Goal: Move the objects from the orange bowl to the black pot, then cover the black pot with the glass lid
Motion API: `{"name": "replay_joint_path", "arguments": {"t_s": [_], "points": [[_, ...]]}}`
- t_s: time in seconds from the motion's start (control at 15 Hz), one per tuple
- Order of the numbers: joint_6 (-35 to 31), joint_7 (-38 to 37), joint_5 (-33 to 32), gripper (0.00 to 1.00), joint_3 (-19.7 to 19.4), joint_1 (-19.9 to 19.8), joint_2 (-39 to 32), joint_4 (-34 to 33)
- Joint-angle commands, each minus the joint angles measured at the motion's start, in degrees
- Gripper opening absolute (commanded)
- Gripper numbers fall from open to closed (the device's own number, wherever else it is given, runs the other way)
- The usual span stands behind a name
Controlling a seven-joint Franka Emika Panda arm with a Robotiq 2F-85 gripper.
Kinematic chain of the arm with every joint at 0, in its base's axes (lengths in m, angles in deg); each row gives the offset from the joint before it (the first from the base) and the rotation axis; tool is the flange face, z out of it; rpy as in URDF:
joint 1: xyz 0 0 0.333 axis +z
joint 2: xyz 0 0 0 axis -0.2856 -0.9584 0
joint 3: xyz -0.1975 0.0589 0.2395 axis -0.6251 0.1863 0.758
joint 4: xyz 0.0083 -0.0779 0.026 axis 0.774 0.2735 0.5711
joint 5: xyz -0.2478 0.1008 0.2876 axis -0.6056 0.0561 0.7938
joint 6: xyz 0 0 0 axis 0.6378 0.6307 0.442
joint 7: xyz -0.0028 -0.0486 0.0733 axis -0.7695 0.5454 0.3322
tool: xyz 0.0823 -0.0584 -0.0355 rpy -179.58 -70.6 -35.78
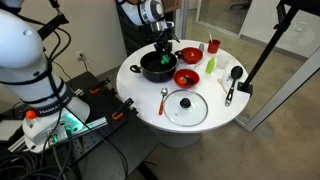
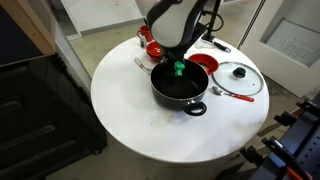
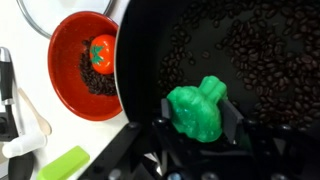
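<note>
My gripper holds the green toy vegetable above the pot's bottom, so next it will go down into the black pot [image 1: 157, 66] toward the dark beans and release the toy vegetable there.
The black pot [image 1: 157, 66] stands on the round white table in both exterior views [image 2: 180, 88]. In the wrist view its floor [image 3: 245, 50] is covered with dark beans. My gripper [image 3: 198, 114] is shut on a green toy vegetable [image 3: 195, 105] and holds it just above the pot's inside, near the rim [image 2: 179, 68]. The red bowl [image 3: 70, 55] sits beside the pot and holds a toy tomato [image 3: 103, 52] on dark beans. It also shows in both exterior views [image 1: 186, 77] [image 2: 203, 63]. The glass lid [image 1: 185, 107] [image 2: 238, 78] lies flat on the table, apart from the pot.
A second red bowl [image 1: 190, 54] and a red cup [image 1: 213, 45] stand at the back. A green piece [image 1: 210, 64], a black ladle [image 1: 232, 82] and a spoon [image 1: 164, 98] lie on the table. A black stand leg [image 1: 262, 50] crosses one side.
</note>
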Motion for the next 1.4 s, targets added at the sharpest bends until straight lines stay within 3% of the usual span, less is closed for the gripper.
{"name": "replay_joint_path", "arguments": {"t_s": [0.0,0.6,0.67,0.8,0.93,1.33], "points": [[5.2,2.0,0.5,0.25,0.3,-0.4,-7.7,-10.0],[14.0,11.8,1.3,0.25,2.5,-3.4,-16.9,-21.2],[14.4,12.6,1.3,0.75,2.6,-3.7,-17.4,-21.8],[15.5,14.2,1.2,0.83,2.9,-4.2,-18.3,-22.9],[16.2,16.0,1.3,0.98,3.4,-4.8,-18.3,-23.1],[16.3,21.9,0.8,1.0,4.6,-7.0,-12.2,-16.1]]}}
